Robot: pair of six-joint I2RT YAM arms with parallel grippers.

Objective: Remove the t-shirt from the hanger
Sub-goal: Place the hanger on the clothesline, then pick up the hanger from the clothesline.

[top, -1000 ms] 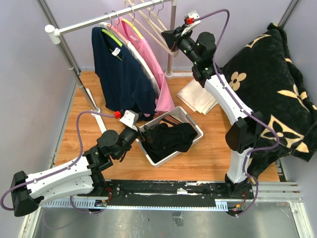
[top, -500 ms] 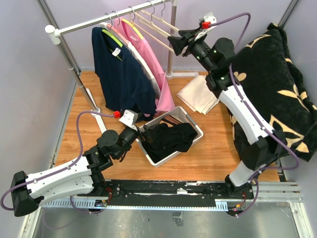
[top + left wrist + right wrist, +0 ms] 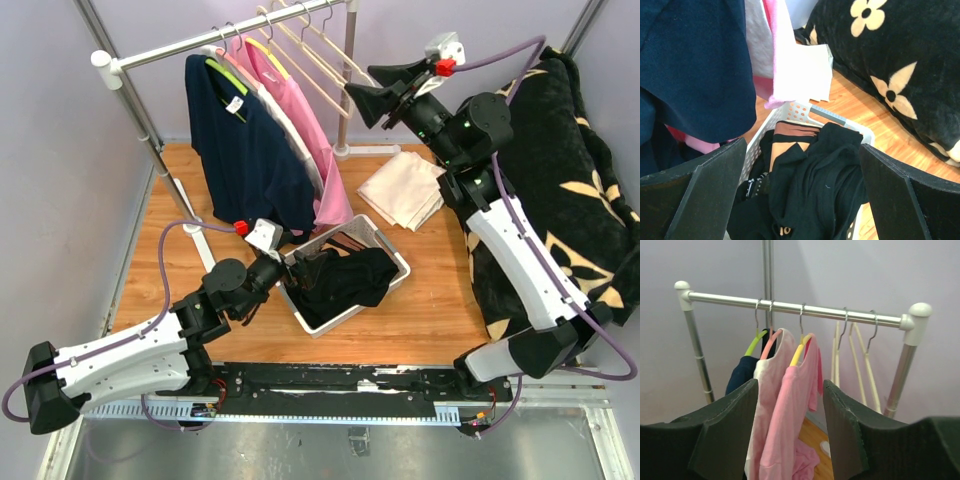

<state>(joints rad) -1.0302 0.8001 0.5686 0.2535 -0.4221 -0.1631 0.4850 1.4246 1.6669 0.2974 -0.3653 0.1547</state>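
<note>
I will move my right gripper down and past the bare hangers onto the near shoulder of the pink t-shirt, because that shoulder faces my open fingers but stands apart.
Three t-shirts hang on the rail (image 3: 230, 35): a navy one (image 3: 245, 150) on a green hanger, a white one (image 3: 772, 375) on a salmon hanger, and a pink t-shirt (image 3: 795, 415) on a yellow hanger (image 3: 797, 352). My right gripper (image 3: 372, 90) is raised near the rail's right end. It faces the pink t-shirt, stands apart from it, and is open with nothing between its fingers. My left gripper (image 3: 802, 150) hovers open and holding nothing over the white basket (image 3: 830, 116) of black clothes (image 3: 815, 185).
Several bare cream hangers (image 3: 860, 365) hang at the rail's right end. A folded beige cloth (image 3: 405, 190) lies on the wooden floor. A black flowered blanket (image 3: 560, 170) fills the right side. The rack's upright posts (image 3: 345, 80) stand close by.
My right arm has swung right and away from the cream hangers, and its gripper went from shut to open. The left arm barely moved.
</note>
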